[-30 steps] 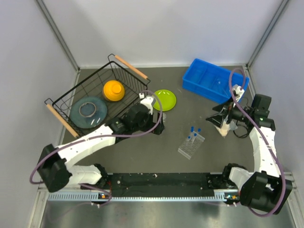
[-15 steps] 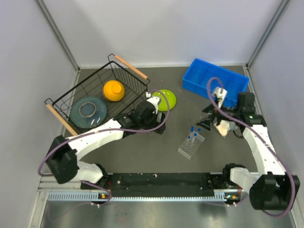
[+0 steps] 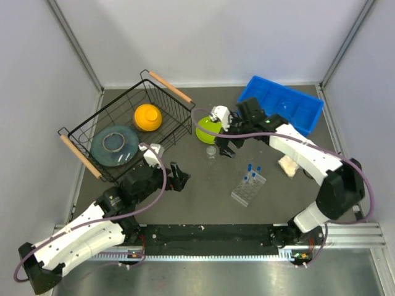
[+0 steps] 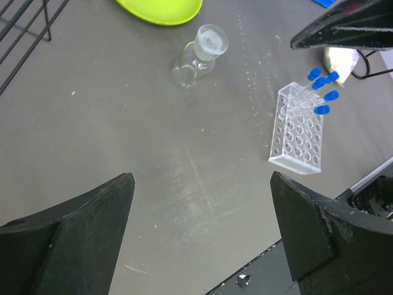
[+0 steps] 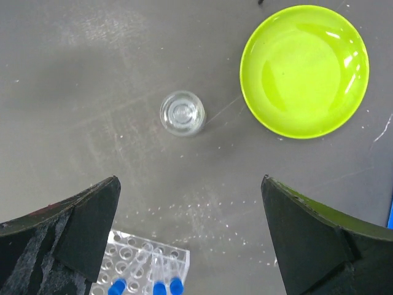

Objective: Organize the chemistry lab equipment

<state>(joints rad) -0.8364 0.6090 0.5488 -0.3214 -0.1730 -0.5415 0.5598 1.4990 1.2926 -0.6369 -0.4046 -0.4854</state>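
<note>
I will next lower my right gripper and move it to the left in the top view, onto the stoppered clear bottle point(image 3: 212, 152) point(image 5: 183, 114), because the bottle is beyond my open fingers.
A clear grid rack point(image 3: 248, 189) lies mid-table with blue-capped tubes point(image 3: 253, 170) in its far end. It also shows in the left wrist view point(image 4: 298, 135) and the right wrist view point(image 5: 144, 270). A small clear glass bottle point(image 3: 212, 151) stands beside the lime-green plate point(image 3: 208, 128). The bottle also shows in both wrist views point(image 4: 198, 55) point(image 5: 182, 113). My right gripper point(image 3: 227, 145) is open and empty, hovering just right of the bottle point(image 5: 190, 179). My left gripper point(image 3: 179, 179) is open and empty, left of the rack point(image 4: 201, 175). The white-filled packet point(image 3: 288, 165) lies at the right. I cannot make out the black loop.
A wire basket point(image 3: 162, 92) at the back left holds the orange dome point(image 3: 148, 116) and a blue-grey plate point(image 3: 115, 143) with a ring on it. A blue bin point(image 3: 281, 105) stands at the back right.
My right arm has swung left from the packet to above the bottle by the lime plate. My left arm has drawn back toward the near left, away from the plate.
</note>
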